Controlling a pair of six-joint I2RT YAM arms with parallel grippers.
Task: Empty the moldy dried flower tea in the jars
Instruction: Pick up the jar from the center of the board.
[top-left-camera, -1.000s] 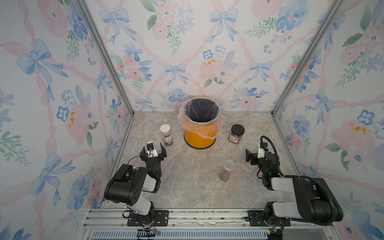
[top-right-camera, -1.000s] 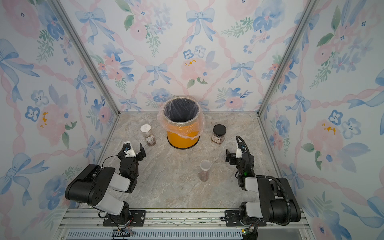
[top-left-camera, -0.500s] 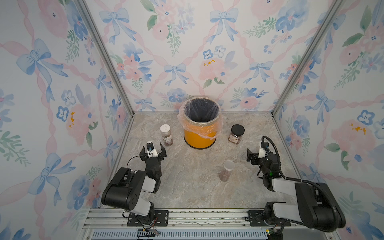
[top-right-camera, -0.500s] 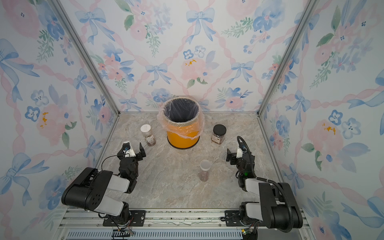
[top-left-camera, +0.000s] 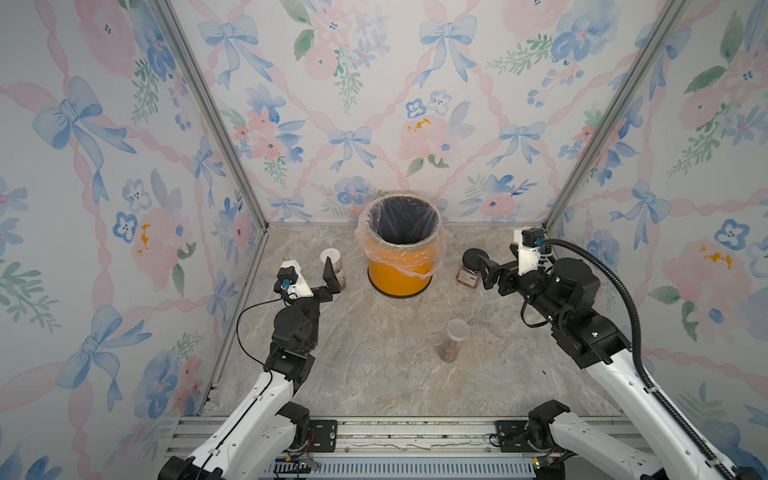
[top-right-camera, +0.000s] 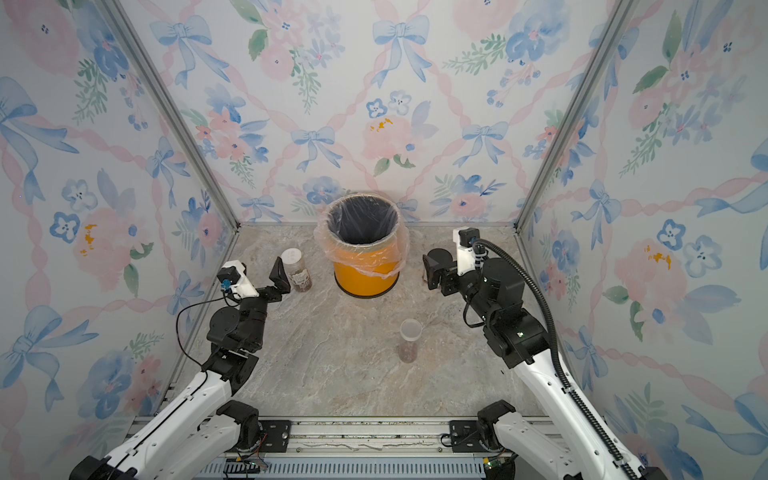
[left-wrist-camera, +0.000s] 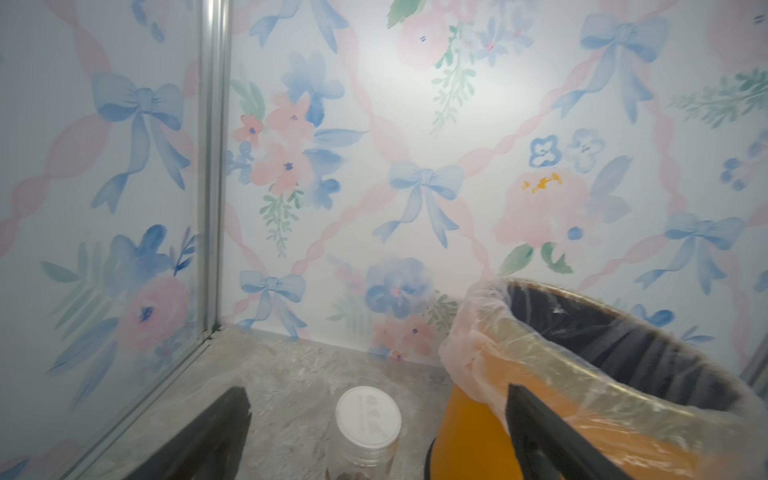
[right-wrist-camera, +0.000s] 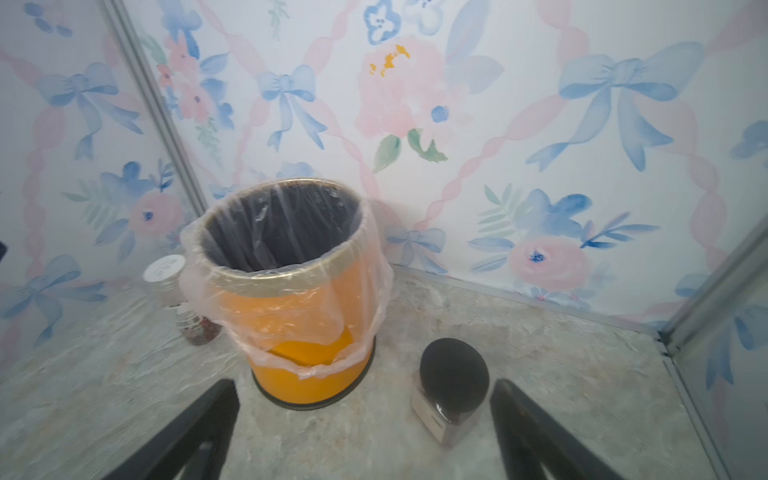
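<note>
My right gripper will swing back and tilt its fingers down onto the lid end of the tall slim jar, because that end points up.
Three jars stand on the marble floor. The white-lidded round jar is left of the bin, with reddish-brown tea in its bottom. My left gripper is open, and this jar shows low in the gap between its fingers, untouched. The black-lidded squarish jar is right of the bin. My right gripper is open high above the floor, well clear of it. The tall slim jar stands alone nearer the front, with brown tea at its base.
An orange bin with a clear plastic liner over a dark inside stands at the back middle, between the two back jars. Floral walls and metal corner posts close in three sides. A metal rail runs along the front.
Both arms have unfolded and lifted their grippers high over the floor. Both grippers stay open. The jars have not moved.
</note>
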